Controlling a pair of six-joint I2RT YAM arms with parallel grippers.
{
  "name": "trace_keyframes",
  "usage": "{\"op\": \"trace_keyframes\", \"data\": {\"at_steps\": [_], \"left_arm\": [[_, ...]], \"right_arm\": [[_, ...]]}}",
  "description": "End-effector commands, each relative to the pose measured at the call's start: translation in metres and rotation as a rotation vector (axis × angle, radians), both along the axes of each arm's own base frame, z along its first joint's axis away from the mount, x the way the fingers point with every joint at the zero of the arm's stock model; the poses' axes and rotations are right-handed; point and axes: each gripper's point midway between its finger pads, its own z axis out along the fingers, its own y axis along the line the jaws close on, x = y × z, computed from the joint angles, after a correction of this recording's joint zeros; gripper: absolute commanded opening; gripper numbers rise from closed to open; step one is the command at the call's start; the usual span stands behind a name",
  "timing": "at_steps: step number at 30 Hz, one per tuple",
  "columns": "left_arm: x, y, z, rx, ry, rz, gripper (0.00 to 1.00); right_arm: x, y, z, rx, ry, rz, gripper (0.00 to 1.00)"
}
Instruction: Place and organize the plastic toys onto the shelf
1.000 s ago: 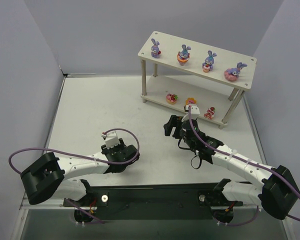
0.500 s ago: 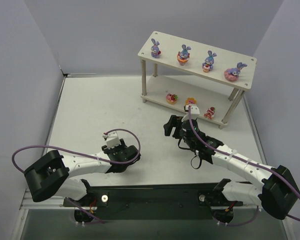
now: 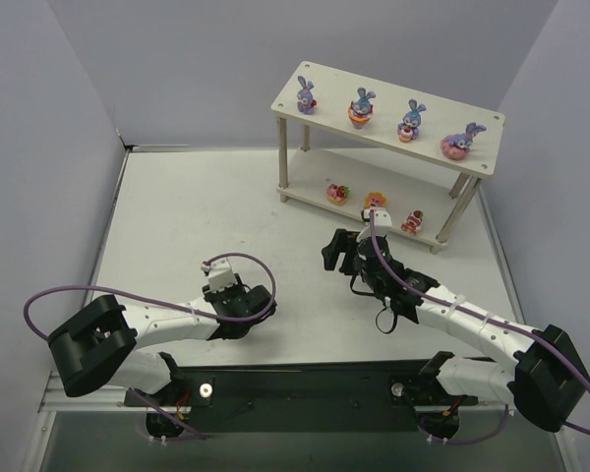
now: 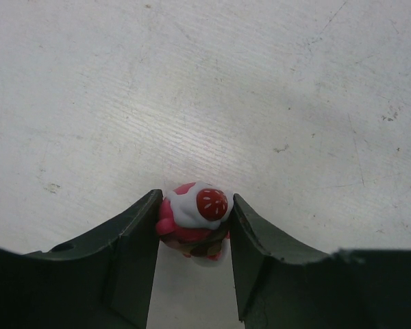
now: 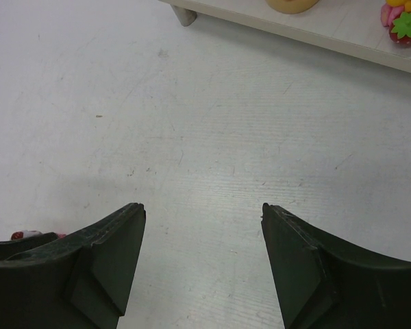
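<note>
The lower board's empty end (image 3: 307, 183) is outward of my left gripper, to its right in the top view; I will lift the pink toy bear, carry it there and release it.
My left gripper (image 4: 196, 199) is shut on a small toy bear (image 4: 198, 211), red and pink with white icing and a strawberry on top, low over the white table. In the top view the left gripper (image 3: 259, 300) is near the table's front middle. My right gripper (image 5: 202, 205) is open and empty, and in the top view (image 3: 336, 248) it sits in front of the wooden shelf (image 3: 388, 96). Several purple bunnies stand on the top board, for instance one at the left end (image 3: 306, 95) and one at the right end (image 3: 461, 142). Three small toys (image 3: 376, 201) stand on the lower board.
The right wrist view shows the shelf's lower board (image 5: 342, 27), a leg (image 5: 185, 15), an orange toy (image 5: 291, 5) and a red strawberry toy (image 5: 402, 20). Grey walls close the table on three sides. Purple cables loop from both arms.
The left arm has come down slightly and its cable loop has shifted. The right arm has barely moved.
</note>
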Motion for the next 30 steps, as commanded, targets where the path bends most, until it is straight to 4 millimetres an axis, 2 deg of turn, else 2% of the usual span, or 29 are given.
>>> {"op": "trace_keyframes", "data": {"at_steps": [1,2,3,6,7,9,10,11,12,14,15,17,18,19,21,22,24,25,26,27,28,29,30], "left_arm": [[0.013,-0.01,0.015,-0.02,-0.052,-0.011,0.19],[0.013,-0.013,0.015,-0.02,-0.048,-0.031,0.16],[0.014,-0.014,0.017,0.01,-0.04,-0.072,0.09],[0.023,-0.028,0.024,-0.043,-0.065,-0.14,0.05],[0.031,-0.039,0.035,-0.064,-0.101,-0.2,0.04],[0.039,-0.045,0.039,-0.075,-0.094,-0.298,0.0],[0.05,-0.054,0.056,-0.134,-0.152,-0.328,0.0],[0.062,-0.053,0.064,-0.147,-0.17,-0.342,0.0],[0.065,-0.063,0.069,-0.146,-0.166,-0.435,0.0],[0.078,-0.073,0.086,-0.132,-0.205,-0.491,0.0],[0.09,-0.082,0.105,-0.126,-0.244,-0.523,0.0],[0.103,-0.095,0.111,-0.062,-0.252,-0.603,0.0],[0.116,-0.104,0.133,-0.037,-0.299,-0.632,0.0],[0.124,-0.111,0.13,-0.028,-0.297,-0.654,0.0],[0.142,-0.12,0.141,-0.019,-0.315,-0.68,0.0],[0.161,-0.125,0.152,-0.029,-0.34,-0.676,0.0],[0.176,-0.137,0.159,-0.053,-0.361,-0.732,0.0],[0.193,-0.144,0.166,-0.061,-0.388,-0.741,0.0],[0.198,-0.153,0.167,-0.072,-0.392,-0.777,0.0],[0.208,-0.159,0.156,-0.05,-0.373,-0.796,0.0],[0.22,-0.165,0.169,-0.051,-0.401,-0.801,0.0],[0.226,-0.171,0.169,-0.051,-0.404,-0.823,0.0],[0.234,-0.176,0.154,-0.038,-0.38,-0.835,0.0]], "right_arm": [[0.004,0.0,0.007,0.025,-0.023,-0.009,0.69],[0.003,0.0,0.007,0.025,-0.021,-0.007,0.69],[0.003,0.0,0.007,0.026,-0.022,-0.007,0.69],[0.002,-0.002,0.01,0.033,-0.022,-0.016,0.69],[0.002,-0.004,0.009,0.032,-0.019,-0.018,0.69],[0.0,-0.006,0.011,0.044,-0.013,-0.031,0.69],[0.0,-0.007,0.012,0.048,-0.011,-0.034,0.68],[-0.002,-0.01,0.012,0.051,-0.006,-0.04,0.68],[-0.003,-0.011,0.013,0.051,-0.007,-0.047,0.68],[-0.006,-0.017,0.016,0.051,-0.006,-0.061,0.68],[-0.007,-0.02,0.017,0.057,-0.004,-0.072,0.68],[-0.01,-0.025,0.02,0.06,-0.004,-0.083,0.68],[-0.011,-0.027,0.023,0.068,-0.003,-0.089,0.68],[-0.011,-0.03,0.025,0.071,-0.002,-0.102,0.68],[-0.016,-0.036,0.031,0.075,0.0,-0.109,0.67],[-0.017,-0.039,0.033,0.074,0.0,-0.115,0.66],[-0.023,-0.044,0.035,0.064,0.016,-0.115,0.66],[-0.023,-0.045,0.039,0.067,0.011,-0.116,0.65],[-0.029,-0.05,0.034,0.047,0.04,-0.113,0.66],[-0.03,-0.052,0.034,0.042,0.047,-0.115,0.65],[-0.032,-0.054,0.032,0.039,0.054,-0.116,0.65],[-0.035,-0.058,0.032,0.036,0.059,-0.12,0.65],[-0.037,-0.057,0.031,0.042,0.064,-0.111,0.65]]}}
